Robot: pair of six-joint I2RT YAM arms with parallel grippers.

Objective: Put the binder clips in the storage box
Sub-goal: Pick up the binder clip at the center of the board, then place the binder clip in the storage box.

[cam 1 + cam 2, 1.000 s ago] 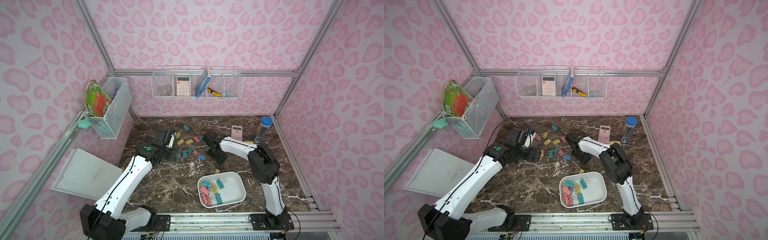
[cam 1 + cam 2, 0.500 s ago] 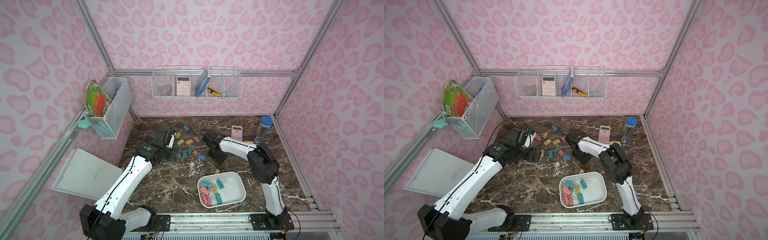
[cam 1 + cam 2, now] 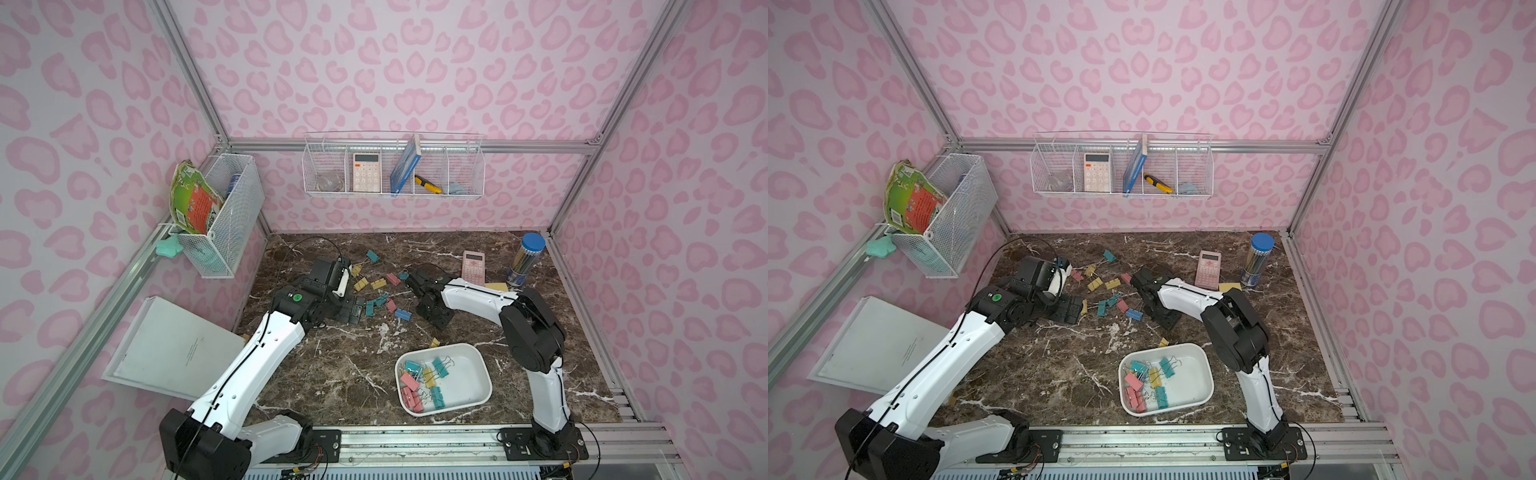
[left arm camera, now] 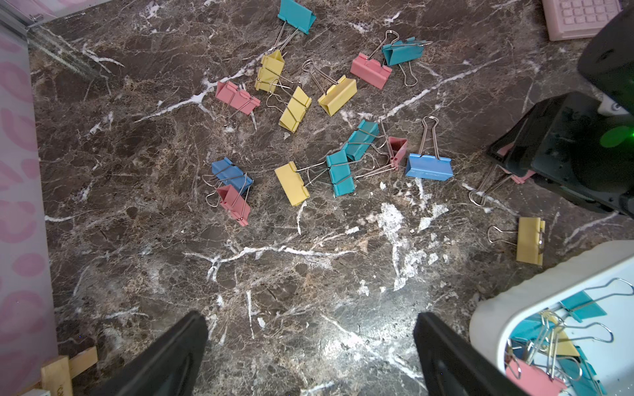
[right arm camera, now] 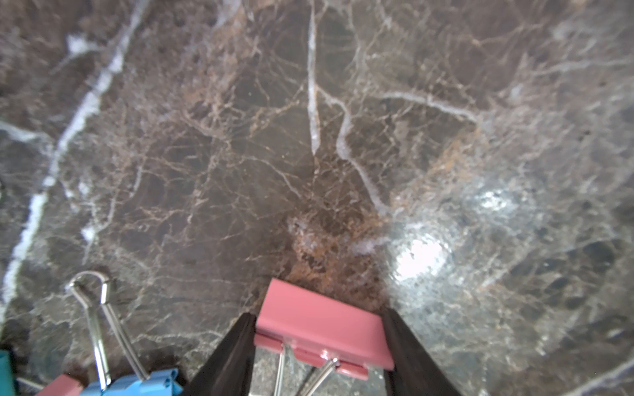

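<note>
My right gripper will go up, swing back over the storage box (image 3: 469, 399) where its bottom is bare beside its teal clips, and go down to let go of the pink clip.
Several pastel binder clips (image 3: 378, 284) (image 4: 338, 94) lie scattered on the marble between the two arms. One yellow clip (image 3: 434, 343) lies just beyond the storage box. The white storage box (image 3: 469, 399) (image 3: 1192, 386) stands near the front and holds several clips (image 3: 415, 380). My right gripper (image 3: 436, 320) (image 5: 319, 313) is down at the table, shut on a pink binder clip (image 5: 322, 325), with a finger against each end. A blue clip (image 5: 137, 384) lies next to it. My left gripper (image 3: 353, 309) (image 4: 310, 329) hangs open over bare marble, holding nothing.
A pink calculator (image 3: 473, 266), a yellow sticky pad (image 3: 496, 286) and a blue-lidded pencil tube (image 3: 525, 262) sit at the back right. Wire baskets (image 3: 395, 170) (image 3: 224, 216) hang on the walls. A white board (image 3: 174, 349) leans at the left.
The right gripper's jaws have narrowed onto the pink clip. Both arms stay almost where they were, and the left gripper remains open.
</note>
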